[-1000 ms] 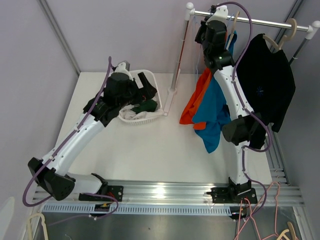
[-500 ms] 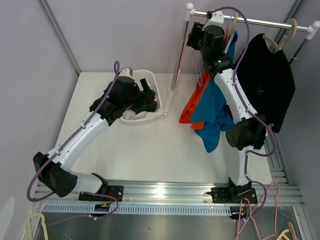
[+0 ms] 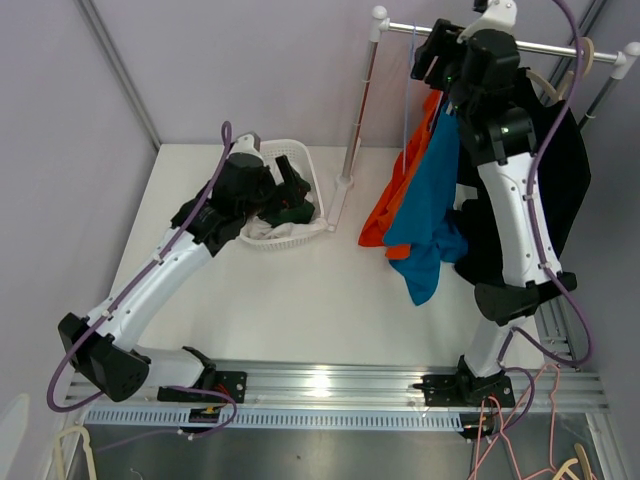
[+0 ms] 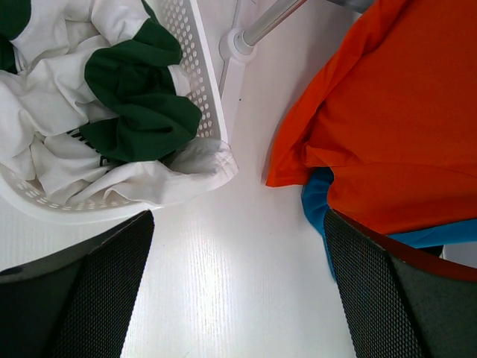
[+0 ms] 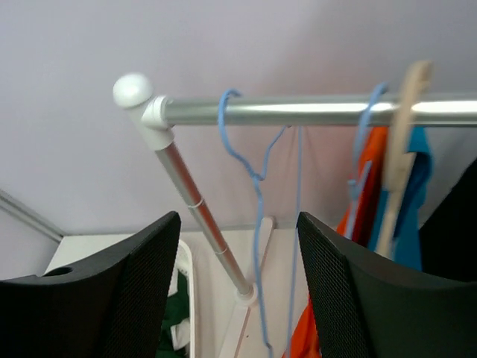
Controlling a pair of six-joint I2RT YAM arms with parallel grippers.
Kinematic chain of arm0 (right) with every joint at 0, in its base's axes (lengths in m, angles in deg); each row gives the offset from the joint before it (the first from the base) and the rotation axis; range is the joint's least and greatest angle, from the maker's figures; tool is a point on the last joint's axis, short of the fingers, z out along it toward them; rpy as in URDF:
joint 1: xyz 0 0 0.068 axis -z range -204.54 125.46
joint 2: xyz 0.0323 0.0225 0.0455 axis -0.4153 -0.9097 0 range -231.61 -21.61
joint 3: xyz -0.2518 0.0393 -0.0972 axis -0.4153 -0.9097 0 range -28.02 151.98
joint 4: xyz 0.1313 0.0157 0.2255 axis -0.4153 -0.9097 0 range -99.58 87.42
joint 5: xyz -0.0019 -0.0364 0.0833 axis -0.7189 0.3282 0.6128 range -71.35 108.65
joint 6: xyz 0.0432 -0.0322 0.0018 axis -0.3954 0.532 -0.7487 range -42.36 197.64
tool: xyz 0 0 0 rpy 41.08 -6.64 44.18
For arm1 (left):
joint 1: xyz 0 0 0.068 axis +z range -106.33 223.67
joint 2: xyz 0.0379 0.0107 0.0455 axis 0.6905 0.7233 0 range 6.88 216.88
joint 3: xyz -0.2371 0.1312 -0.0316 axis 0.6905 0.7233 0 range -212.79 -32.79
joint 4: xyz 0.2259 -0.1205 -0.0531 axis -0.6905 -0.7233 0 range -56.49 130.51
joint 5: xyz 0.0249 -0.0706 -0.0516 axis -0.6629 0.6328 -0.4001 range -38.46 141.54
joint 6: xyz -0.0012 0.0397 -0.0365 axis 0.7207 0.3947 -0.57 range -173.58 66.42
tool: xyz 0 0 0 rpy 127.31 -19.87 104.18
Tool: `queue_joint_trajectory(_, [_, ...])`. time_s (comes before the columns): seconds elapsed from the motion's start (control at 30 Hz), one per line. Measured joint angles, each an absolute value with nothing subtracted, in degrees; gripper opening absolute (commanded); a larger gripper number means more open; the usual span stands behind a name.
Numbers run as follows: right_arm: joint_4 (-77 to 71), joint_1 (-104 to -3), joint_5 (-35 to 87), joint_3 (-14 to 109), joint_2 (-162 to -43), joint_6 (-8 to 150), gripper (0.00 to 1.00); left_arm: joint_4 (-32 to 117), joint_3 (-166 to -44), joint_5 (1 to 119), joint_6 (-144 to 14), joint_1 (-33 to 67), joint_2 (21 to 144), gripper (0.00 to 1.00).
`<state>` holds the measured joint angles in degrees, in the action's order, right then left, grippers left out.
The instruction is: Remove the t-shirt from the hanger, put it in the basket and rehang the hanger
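Observation:
I need to move my right gripper along the bar [image 3: 530, 43] next, toward the orange shirt's blue hanger and onto the hanger's neck below the hook, because it hangs outside my open fingers.
An orange t-shirt [image 3: 392, 205] and a blue t-shirt [image 3: 430, 200] hang together from the rail [image 3: 530, 43]. A black t-shirt [image 3: 560, 165] hangs further right on a wooden hanger [image 3: 578, 62]. A bare blue wire hanger [image 5: 256, 175] hangs on the rail [image 5: 313, 110] left of them. My right gripper [image 3: 425, 58] is up at the rail, open and holding nothing; the wire hanger shows beyond its fingers [image 5: 127, 298]. My left gripper [image 3: 295, 185] stands open over the basket's [image 3: 305, 152] right end, empty, above bare table in its wrist view [image 4: 238, 291].
The white basket [image 4: 205, 74] holds green [image 4: 141, 104] and white [image 4: 45, 149] clothes. The rack's upright post [image 3: 358, 110] stands on a foot [image 4: 237, 43] beside the basket. The orange shirt's [image 4: 395, 119] hem hangs close to the table.
My right arm has risen and moved to the right along the rail, and its jaws have opened. The left arm has shifted only slightly over the basket.

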<state>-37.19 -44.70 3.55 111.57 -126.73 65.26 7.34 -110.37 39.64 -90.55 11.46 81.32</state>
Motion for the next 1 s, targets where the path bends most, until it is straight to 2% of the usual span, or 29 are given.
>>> queue_joint_trajectory(0.33, [-41.67, -37.75, 4.95, 113.63, -127.74, 63.05, 0.64, 7.28, -110.35, 39.32, -90.5, 10.83, 81.19, 1.0])
queue_joint_trajectory(1.0, [-39.96, -34.63, 8.65, 114.0, -134.65, 61.0, 0.59, 8.02, -110.09, 38.18, -89.48, 10.72, 80.55, 1.0])
